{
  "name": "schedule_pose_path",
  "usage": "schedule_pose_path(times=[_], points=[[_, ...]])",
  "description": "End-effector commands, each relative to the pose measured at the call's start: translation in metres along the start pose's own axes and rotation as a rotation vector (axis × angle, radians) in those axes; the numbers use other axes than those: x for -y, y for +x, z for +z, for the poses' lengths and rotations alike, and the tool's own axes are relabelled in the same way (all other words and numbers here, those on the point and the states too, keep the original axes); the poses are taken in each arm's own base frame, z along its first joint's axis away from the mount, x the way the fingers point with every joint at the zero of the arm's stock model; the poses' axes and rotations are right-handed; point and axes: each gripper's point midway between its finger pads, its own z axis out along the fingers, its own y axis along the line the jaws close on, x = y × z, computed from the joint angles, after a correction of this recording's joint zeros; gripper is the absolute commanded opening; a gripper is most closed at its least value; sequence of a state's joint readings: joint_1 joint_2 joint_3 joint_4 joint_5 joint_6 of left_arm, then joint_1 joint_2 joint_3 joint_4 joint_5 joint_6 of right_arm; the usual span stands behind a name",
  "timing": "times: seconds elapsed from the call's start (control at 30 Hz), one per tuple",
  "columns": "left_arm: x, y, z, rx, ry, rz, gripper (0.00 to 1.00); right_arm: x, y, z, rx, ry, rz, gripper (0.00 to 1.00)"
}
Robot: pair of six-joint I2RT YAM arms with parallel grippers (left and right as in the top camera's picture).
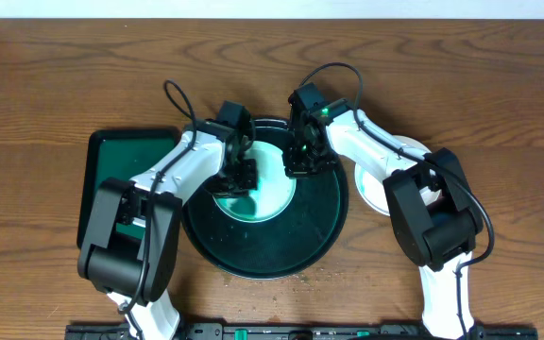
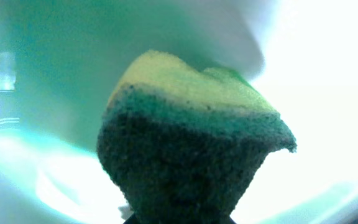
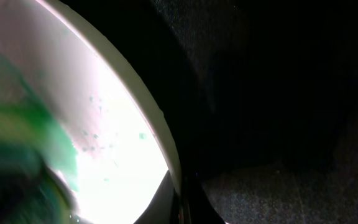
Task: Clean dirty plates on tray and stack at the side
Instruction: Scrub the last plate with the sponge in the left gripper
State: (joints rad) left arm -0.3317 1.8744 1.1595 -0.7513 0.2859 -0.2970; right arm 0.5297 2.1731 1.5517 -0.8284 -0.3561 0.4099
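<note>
The white plates lie right of my right gripper in the overhead view, so I should lift this plate that way and lower it onto them, then release it.
A pale-mint plate (image 1: pixel 264 192) with teal smears lies on the large round black tray (image 1: pixel 319 231). My left gripper (image 1: pixel 237 178) is shut on a yellow and dark green sponge (image 2: pixel 191 143) and presses it on the plate's left part (image 2: pixel 322 93). My right gripper (image 1: pixel 302 162) is shut on the plate's right rim. In the right wrist view the rim (image 3: pixel 148 106) runs between my jaws (image 3: pixel 180 193), with the black tray (image 3: pixel 278 93) behind it. More white plates lie right of the tray, partly hidden by my right arm.
A smaller rectangular dark green tray (image 1: pixel 111 170) lies on the wooden table left of the black tray, under my left arm. Small water drops dot the table by the tray's front edge (image 1: pixel 324 269).
</note>
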Motion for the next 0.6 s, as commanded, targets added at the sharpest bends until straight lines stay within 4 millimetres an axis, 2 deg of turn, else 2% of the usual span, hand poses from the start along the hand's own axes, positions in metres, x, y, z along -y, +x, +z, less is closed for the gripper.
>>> schedule_pose_path(times=[0.0,0.13,0.2,0.27,0.37,0.57], points=[[0.044,0.01,-0.001,-0.058,0.247,0.106,0.07,0.011,0.005,0.011,-0.022,0.038,0.021,0.01],[0.047,-0.018,-0.008,0.047,0.275,0.12,0.08,0.012,0.006,0.011,-0.025,0.039,0.022,0.01],[0.039,-0.039,-0.022,0.102,0.262,0.096,0.08,0.012,0.006,0.011,-0.025,0.039,0.022,0.01],[0.024,-0.053,-0.036,0.138,0.224,0.059,0.07,0.011,0.006,0.011,-0.027,0.034,0.017,0.01],[-0.009,-0.07,-0.068,0.184,0.149,-0.023,0.07,0.006,0.008,0.01,-0.037,0.007,-0.002,0.01],[-0.078,-0.079,-0.138,0.287,0.027,-0.188,0.08,-0.007,0.005,-0.004,-0.01,-0.039,-0.116,0.01]])
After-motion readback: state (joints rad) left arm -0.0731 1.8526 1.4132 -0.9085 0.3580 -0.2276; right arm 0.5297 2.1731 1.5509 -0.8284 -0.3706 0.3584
